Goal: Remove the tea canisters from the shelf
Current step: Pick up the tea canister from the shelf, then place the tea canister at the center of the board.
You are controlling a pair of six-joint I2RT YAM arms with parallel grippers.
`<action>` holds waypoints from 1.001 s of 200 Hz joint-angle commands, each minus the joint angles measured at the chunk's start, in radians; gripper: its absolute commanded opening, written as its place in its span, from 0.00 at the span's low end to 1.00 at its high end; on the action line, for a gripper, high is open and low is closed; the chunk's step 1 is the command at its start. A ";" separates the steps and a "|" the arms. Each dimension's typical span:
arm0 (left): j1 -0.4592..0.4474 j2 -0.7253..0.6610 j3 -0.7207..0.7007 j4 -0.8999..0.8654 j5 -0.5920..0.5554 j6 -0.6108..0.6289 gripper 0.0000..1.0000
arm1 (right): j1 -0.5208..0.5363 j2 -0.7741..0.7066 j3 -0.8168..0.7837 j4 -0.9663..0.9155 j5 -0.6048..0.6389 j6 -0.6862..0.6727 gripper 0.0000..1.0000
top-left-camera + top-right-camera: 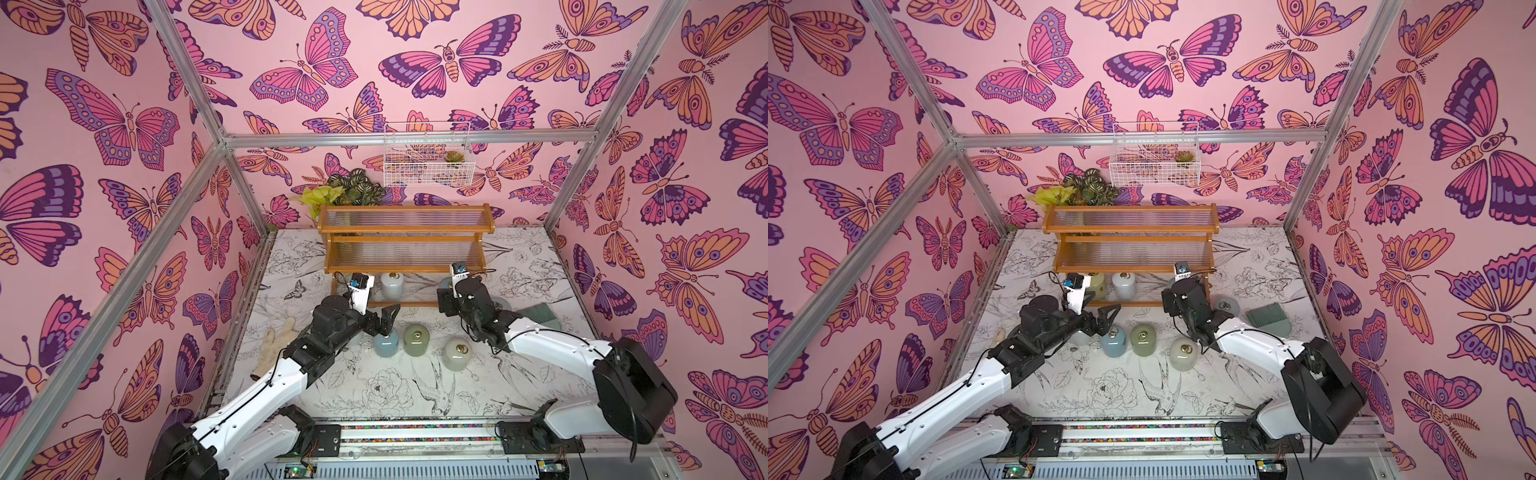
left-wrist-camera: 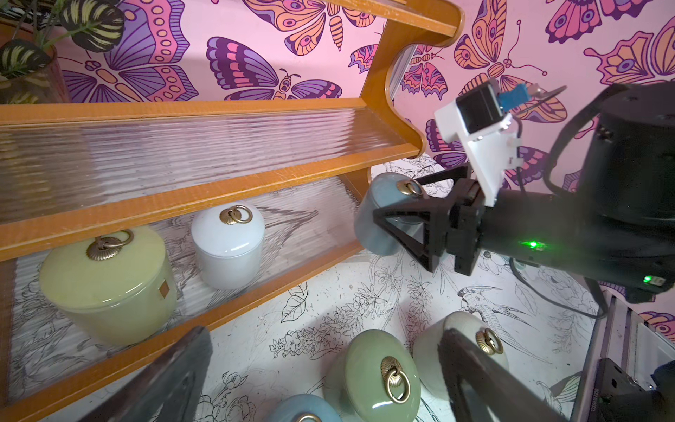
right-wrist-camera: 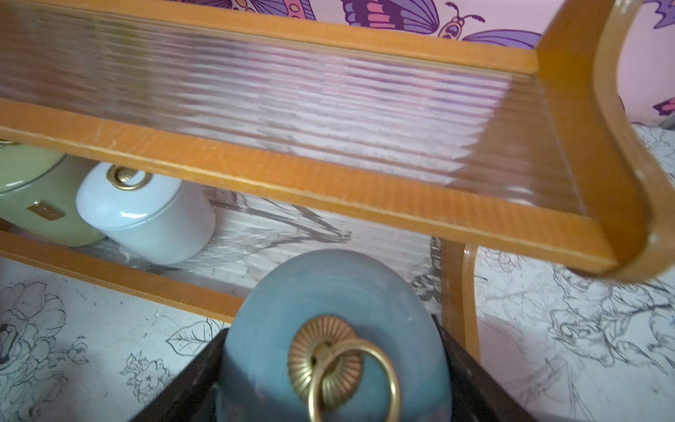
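My right gripper moves back and down next, tipping the tilted canister upright to release it, since open tabletop lies there beside the pale canister point(image 1: 461, 329).
The shelf point(image 1: 405, 240) stands at the back of the table. On its lowest tier are a white tea canister point(image 1: 392, 284) and a yellow-green one point(image 1: 1096, 284). My right gripper point(image 3: 328, 365) is shut on a light blue canister point(image 2: 383, 215), tilted at the right end of that tier. On the table in front stand a blue canister point(image 1: 385, 343), a sage green one point(image 1: 414, 338) and a pale one point(image 1: 457, 353). A further canister point(image 1: 1225, 305) shows behind the right arm. My left gripper point(image 1: 384, 320) hangs open just above the blue one, holding nothing.
A pale glove point(image 1: 276, 345) lies at the table's left edge and a green ribbed piece point(image 1: 536, 318) at the right. Potted plants point(image 1: 345, 189) stand behind the shelf. A white wire basket point(image 1: 428, 156) hangs on the back wall.
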 commanded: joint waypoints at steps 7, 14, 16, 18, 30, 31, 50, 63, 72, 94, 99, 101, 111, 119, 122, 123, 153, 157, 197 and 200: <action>0.006 0.008 0.015 0.023 0.006 0.010 1.00 | -0.008 -0.097 -0.052 -0.031 0.054 0.052 0.64; 0.006 0.008 0.016 0.022 0.008 0.010 1.00 | -0.008 -0.114 -0.066 -0.039 0.055 0.060 0.64; 0.006 0.008 0.016 0.021 0.008 0.009 1.00 | -0.007 -0.118 -0.069 -0.041 0.058 0.062 0.64; 0.006 0.008 0.017 0.021 0.008 0.008 1.00 | -0.008 -0.123 -0.074 -0.043 0.058 0.065 0.64; 0.006 0.009 0.017 0.022 0.011 0.008 1.00 | -0.008 -0.150 -0.099 -0.050 0.062 0.086 0.64; 0.006 0.010 0.018 0.022 0.011 0.007 1.00 | -0.007 -0.153 -0.102 -0.049 0.061 0.087 0.64; 0.006 0.008 0.022 0.021 0.010 0.005 1.00 | -0.009 -0.182 -0.135 -0.064 0.066 0.118 0.64; 0.006 0.008 0.024 0.020 0.009 0.004 1.00 | -0.009 -0.191 -0.147 -0.082 0.075 0.143 0.64; 0.006 0.007 0.023 0.019 0.009 0.003 1.00 | -0.009 -0.195 -0.157 -0.086 0.073 0.161 0.65; 0.006 0.001 0.016 0.019 0.006 -0.005 1.00 | -0.009 -0.187 -0.186 -0.072 0.057 0.208 0.65; 0.006 -0.001 0.014 0.019 0.006 -0.006 1.00 | -0.008 -0.182 -0.191 -0.068 0.058 0.217 0.65; 0.006 -0.001 0.013 0.019 0.006 -0.006 1.00 | -0.008 -0.180 -0.193 -0.066 0.057 0.220 0.65; 0.006 -0.003 0.011 0.020 0.003 -0.011 1.00 | -0.008 -0.169 -0.204 -0.050 0.058 0.236 0.66; 0.006 -0.004 0.009 0.019 0.002 -0.012 1.00 | -0.009 -0.164 -0.210 -0.039 0.059 0.248 0.66; 0.006 -0.003 0.009 0.019 0.002 -0.012 1.00 | -0.008 -0.162 -0.212 -0.036 0.061 0.253 0.66; 0.006 -0.004 0.009 0.019 0.002 -0.012 1.00 | -0.008 -0.161 -0.214 -0.036 0.062 0.254 0.66; 0.006 0.002 0.014 0.019 0.000 -0.013 1.00 | -0.010 -0.144 -0.235 -0.016 0.075 0.291 0.67; 0.006 0.003 0.015 0.019 -0.001 -0.012 1.00 | -0.010 -0.142 -0.235 -0.019 0.077 0.297 0.68; 0.006 0.019 0.021 0.019 -0.003 -0.017 1.00 | -0.011 -0.154 -0.255 -0.031 0.095 0.327 0.72; 0.006 0.019 0.021 0.019 -0.003 -0.018 1.00 | -0.011 -0.155 -0.255 -0.033 0.096 0.328 0.73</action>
